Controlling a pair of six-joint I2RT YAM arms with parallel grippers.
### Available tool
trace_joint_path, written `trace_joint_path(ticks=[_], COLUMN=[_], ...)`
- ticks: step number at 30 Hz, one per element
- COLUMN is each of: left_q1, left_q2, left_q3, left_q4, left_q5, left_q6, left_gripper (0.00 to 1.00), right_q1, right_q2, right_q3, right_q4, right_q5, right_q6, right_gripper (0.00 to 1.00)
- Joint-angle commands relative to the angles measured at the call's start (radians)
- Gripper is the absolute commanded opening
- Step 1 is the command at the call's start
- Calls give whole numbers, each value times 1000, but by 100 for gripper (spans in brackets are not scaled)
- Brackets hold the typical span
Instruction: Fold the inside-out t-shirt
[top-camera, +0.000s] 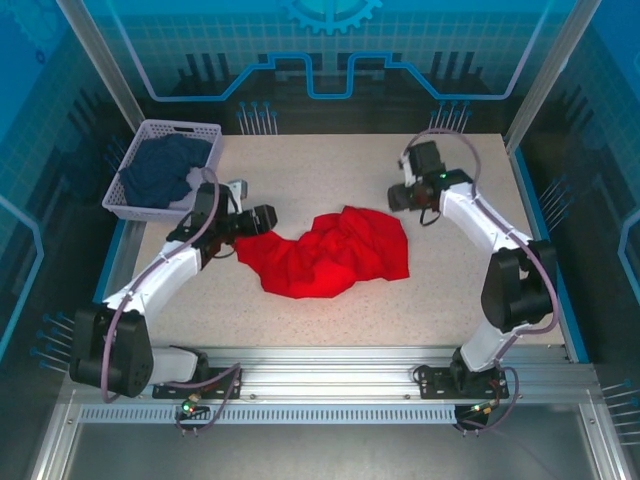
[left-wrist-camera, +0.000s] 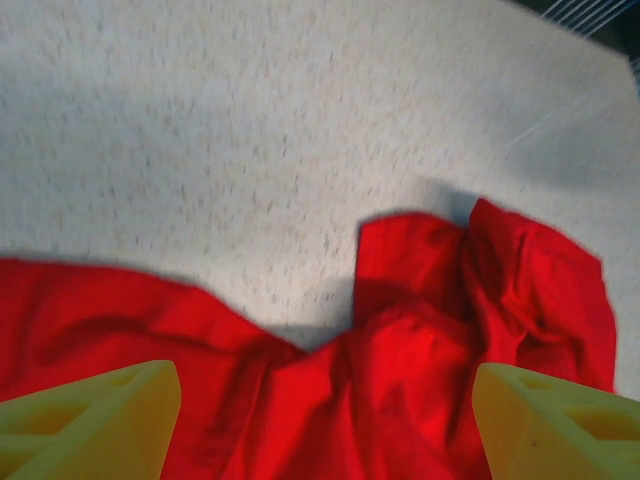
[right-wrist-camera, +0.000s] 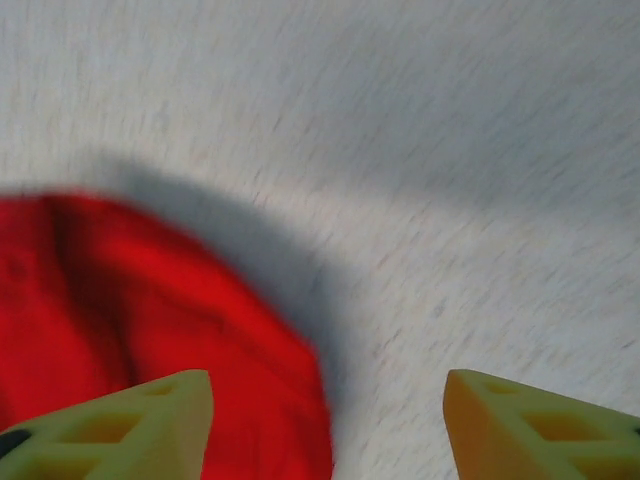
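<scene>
My left gripper moves down and toward the heap's middle next, onto the shirt's far edge (top-camera: 294, 240) (left-wrist-camera: 328, 365), because its open fingers hover above the unpinched cloth.
The inside-out t-shirt (top-camera: 325, 255) lies crumpled in a bright red heap on the middle of the speckled table. My left gripper (top-camera: 266, 220) hovers at the heap's left end. In the left wrist view its yellow fingers (left-wrist-camera: 100, 420) stand wide apart, so the left gripper (left-wrist-camera: 325, 425) is open, with rumpled red cloth (left-wrist-camera: 420, 370) below and between them, not pinched. My right gripper (top-camera: 398, 200) is just above the shirt's upper right corner. The right gripper (right-wrist-camera: 330, 430) is open, with the shirt's edge (right-wrist-camera: 130, 300) under its left finger (right-wrist-camera: 120, 425) and bare table under the rest.
A pale lattice basket (top-camera: 180, 127) at the back left corner holds a dark navy garment (top-camera: 160, 170). Bare tabletop (top-camera: 330, 165) lies behind the shirt and in front of it. Blue enclosure walls ring the table.
</scene>
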Motion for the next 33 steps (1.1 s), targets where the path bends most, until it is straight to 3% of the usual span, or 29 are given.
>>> trace_joint_path(ticks=[1, 6, 10, 11, 14, 17, 19, 21, 22, 27, 33], left_q1=[0, -9, -69, -81, -97, -100, -100, -98, -98, -73, -18], left_q2=[33, 208, 345, 382, 499, 566, 573, 551, 530, 275, -109], left_q3=[-46, 69, 162, 175, 226, 265, 282, 296, 300, 276, 272], left_q4=[-31, -31, -86, -82, -89, -78, -76, -80, -80, 17, 206], left_q5=[-107, 22, 32, 49, 108, 150, 152, 144, 135, 105, 18], left_q6=[-6, -3, 41, 42, 42, 37, 39, 54, 59, 23, -80], left_gripper=[79, 78, 78, 77, 64, 46, 30, 5, 0, 0, 0], right_q1=[77, 130, 201, 207, 200, 181, 171, 157, 148, 63, -71], right_q2=[-79, 42, 125, 157, 216, 190, 138, 63, 24, -225, -488], right_q3=[-39, -57, -26, -8, 36, 47, 44, 48, 49, 66, 163], right_q4=[75, 106, 106, 96, 76, 92, 109, 111, 114, 171, 251], right_q5=[-146, -221, -195, -178, -134, -127, -134, -138, -149, -272, -275], right_q6=[17, 40, 45, 46, 35, 31, 26, 15, 13, 51, 91], right_gripper=[73, 77, 74, 70, 43, 19, 10, 6, 5, 1, 1])
